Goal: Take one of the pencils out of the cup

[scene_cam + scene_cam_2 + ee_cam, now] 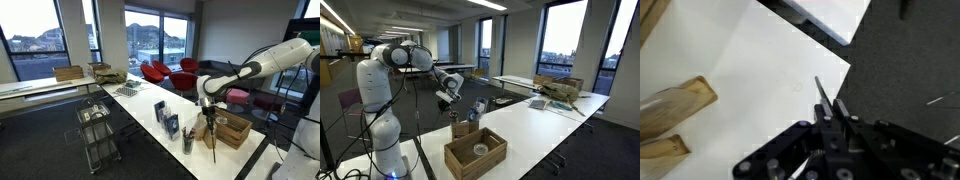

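My gripper lowers with a turn to the bare tabletop below it beside the dark cup next and releases the pencil, which is already out of the cup.
My gripper [208, 108] hangs above the white table and is shut on one thin dark pencil [211, 140] that slants down below the fingers. The small dark cup [187, 146] stands on the table a little to the side of the held pencil, apart from it, with other thin sticks rising out of it. In the wrist view the two fingers [830, 112] are closed together on the pencil [823, 93], whose tip sticks out over the table top. The gripper [448, 97] also shows in both exterior views; the cup is plain to see there.
A brown wooden crate [232, 128] [475, 153] stands beside the gripper near the table edge; its corner shows in the wrist view [670, 110]. Blue-and-white upright boxes [166, 118] stand behind the cup. A wire cart [97, 125] stands on the floor next to the table.
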Tool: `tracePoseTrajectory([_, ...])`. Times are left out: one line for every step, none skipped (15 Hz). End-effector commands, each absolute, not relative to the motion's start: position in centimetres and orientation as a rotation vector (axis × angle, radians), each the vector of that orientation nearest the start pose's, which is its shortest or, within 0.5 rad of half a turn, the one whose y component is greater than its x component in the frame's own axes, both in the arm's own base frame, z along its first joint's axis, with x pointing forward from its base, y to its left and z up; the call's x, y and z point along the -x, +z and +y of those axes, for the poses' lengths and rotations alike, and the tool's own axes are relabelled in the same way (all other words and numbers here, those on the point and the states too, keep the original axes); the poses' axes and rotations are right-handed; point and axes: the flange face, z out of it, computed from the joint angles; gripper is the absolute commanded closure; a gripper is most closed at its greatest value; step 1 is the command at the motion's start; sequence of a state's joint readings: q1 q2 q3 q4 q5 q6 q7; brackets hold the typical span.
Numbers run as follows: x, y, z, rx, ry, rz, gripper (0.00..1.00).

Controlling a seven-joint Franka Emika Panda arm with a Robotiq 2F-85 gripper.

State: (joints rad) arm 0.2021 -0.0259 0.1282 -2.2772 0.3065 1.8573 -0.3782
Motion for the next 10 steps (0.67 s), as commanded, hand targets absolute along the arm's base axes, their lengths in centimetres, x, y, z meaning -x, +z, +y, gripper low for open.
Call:
tracePoseTrajectory([-44.6,33.4,16.3,2.518,0.501,-0.71,0.98])
tracePoseTrajectory([-44.7,33.2,16.1,2.488,0.49,-0.684,0.98])
tracePoseTrajectory([-44.9,33.0,15.9,2.474,0.472,-0.663,0.98])
tracePoseTrajectory([-45.0,32.8,15.7,2.46,0.461,-0.646,0.98])
tracePoseTrajectory([-45.2,32.7,15.5,2.464,0.448,-0.632,0.98])
tracePoseTrajectory([-45.4,32.7,15.2,2.474,0.437,-0.617,0.98])
tracePoseTrajectory([-45.5,32.5,15.0,2.501,0.425,-0.609,0.98])
tracePoseTrajectory([-45.8,32.4,14.8,2.532,0.402,-0.601,0.98])
tracePoseTrajectory([-46.1,32.2,14.7,2.551,0.373,-0.595,0.98])
tracePoseTrajectory([-46.3,31.9,14.6,2.566,0.348,-0.586,0.98])
